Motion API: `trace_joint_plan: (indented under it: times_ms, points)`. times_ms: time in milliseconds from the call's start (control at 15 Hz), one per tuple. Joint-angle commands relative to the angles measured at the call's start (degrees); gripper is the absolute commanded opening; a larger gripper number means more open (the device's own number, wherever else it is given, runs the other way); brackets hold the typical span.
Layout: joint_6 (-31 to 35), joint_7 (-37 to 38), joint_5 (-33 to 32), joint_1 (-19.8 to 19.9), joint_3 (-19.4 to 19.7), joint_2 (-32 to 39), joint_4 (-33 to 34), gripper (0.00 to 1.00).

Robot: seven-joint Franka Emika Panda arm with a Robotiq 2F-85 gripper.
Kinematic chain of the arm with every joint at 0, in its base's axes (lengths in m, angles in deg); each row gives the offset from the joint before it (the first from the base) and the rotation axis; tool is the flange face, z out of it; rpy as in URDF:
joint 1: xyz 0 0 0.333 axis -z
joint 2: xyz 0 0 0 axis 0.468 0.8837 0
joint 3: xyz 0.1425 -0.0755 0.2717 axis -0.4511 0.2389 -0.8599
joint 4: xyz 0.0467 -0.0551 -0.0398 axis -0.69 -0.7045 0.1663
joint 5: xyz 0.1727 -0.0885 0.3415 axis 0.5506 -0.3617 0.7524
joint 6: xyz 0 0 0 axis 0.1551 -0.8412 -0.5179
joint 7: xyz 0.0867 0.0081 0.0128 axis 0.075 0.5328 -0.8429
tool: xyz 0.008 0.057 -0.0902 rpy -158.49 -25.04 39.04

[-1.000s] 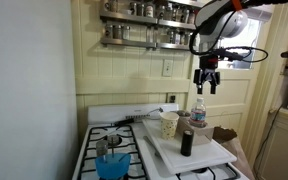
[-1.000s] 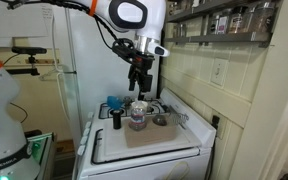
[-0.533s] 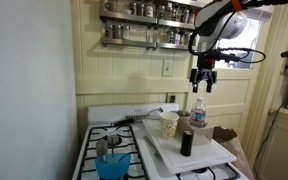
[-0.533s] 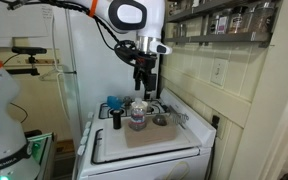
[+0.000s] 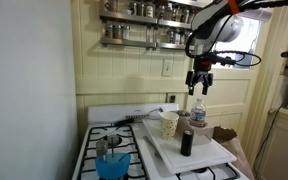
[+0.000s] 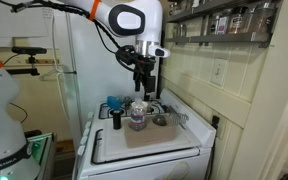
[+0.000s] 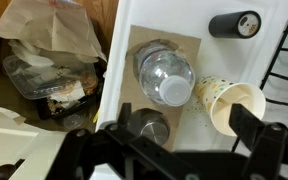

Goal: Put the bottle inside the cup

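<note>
The clear bottle's white cap points up below the gripper, still clear of the fingers, so next the gripper will go down until its open fingers are on either side of the cap and close.
The clear bottle [image 5: 198,112] with a white cap and blue-white label stands upright on the white board [image 5: 206,156] on the stove. The wrist view shows it from above [image 7: 165,74]. The cream speckled cup [image 5: 169,124] stands upright and empty beside it, also in the wrist view [image 7: 231,103]. My gripper [image 5: 198,88] hangs open and empty in the air above the bottle, well clear of its cap. It also shows in an exterior view [image 6: 147,90], and its dark fingers frame the bottom of the wrist view [image 7: 169,145].
A short dark bottle [image 5: 187,141] stands in front of the clear one. A translucent blue container [image 5: 112,162] sits on a burner. A round metal lid [image 7: 147,125] lies near the bottle. A crumpled bag [image 7: 49,55] sits beside the stove. Spice shelves [image 5: 149,25] hang above.
My gripper has shifted slightly sideways above the bottle, staying open. The bottle, cup and other items have not moved.
</note>
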Motion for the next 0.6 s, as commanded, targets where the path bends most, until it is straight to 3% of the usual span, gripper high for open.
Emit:
trace_joint_plan:
  times_ms: [0, 67, 133, 533]
  points:
    - [-0.34, 1.48, -0.81, 0.02, -0.52, -1.13, -2.26, 1.00]
    - [0.02, 1.52, -0.54, 0.08, -0.44, -1.02, -2.66, 0.98]
    - [0.22, 1.68, -0.17, 0.13, -0.33, -0.78, -2.82, 0.86]
    - [1.33, 2.11, -0.13, 0.08, -0.40, -0.54, -3.70, 0.36]
